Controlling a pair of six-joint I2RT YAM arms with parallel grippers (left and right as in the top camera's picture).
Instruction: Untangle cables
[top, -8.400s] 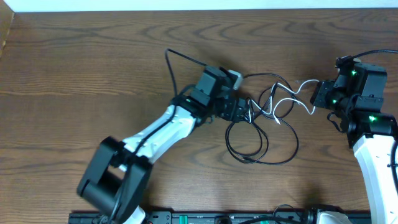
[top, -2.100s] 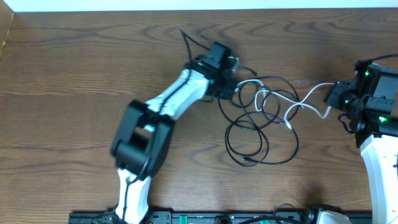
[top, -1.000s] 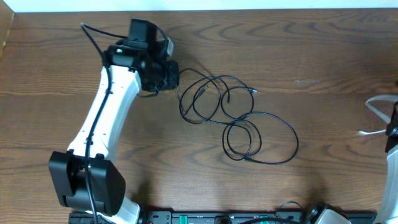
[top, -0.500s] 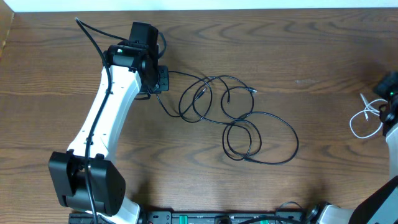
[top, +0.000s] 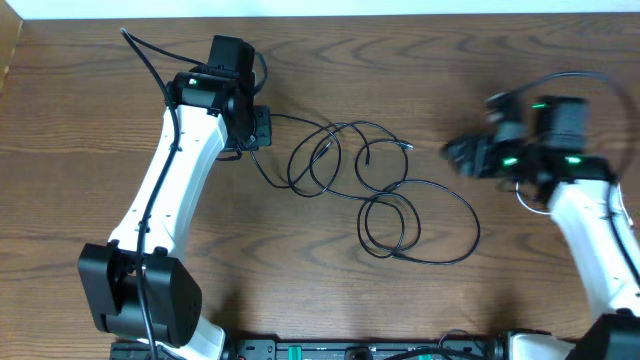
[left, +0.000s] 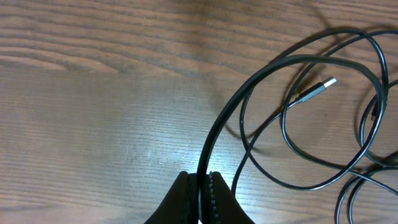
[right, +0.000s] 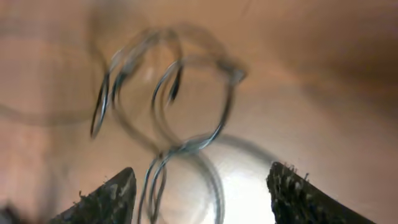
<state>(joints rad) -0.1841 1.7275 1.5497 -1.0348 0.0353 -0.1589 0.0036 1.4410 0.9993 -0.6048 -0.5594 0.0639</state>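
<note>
I should next bring my right gripper down, back and to the left in the overhead view onto the loops' far arc (top: 398, 198) (right: 208, 170), because the black cable's near loops cross other pieces of cable.
Two black cables (top: 479, 230) lie in several loose loops across the middle of the table. One end runs to my left gripper (top: 262, 128), which is shut on it at the upper left. The left wrist view shows one black cable (left: 204, 162) pinched between the jaws of the left gripper (left: 200, 190), with a plug end (left: 317, 89) lying free. My right gripper (top: 455, 155) is blurred with motion just right of the loops, open and empty. In the right wrist view the right gripper (right: 205, 199) stands wide over blurred dark loops. A short arc of the white cable (top: 522, 199) shows beside the right arm.
The wooden table (top: 90, 120) carries nothing else. A thicker black robot wire (top: 150, 60) trails from the left arm at the upper left. A dark rail (top: 330, 350) runs along the front edge.
The right gripper has opened, let go of the white cable and swung left toward the black loops. The left arm and the black cables have stayed put over the last half second.
</note>
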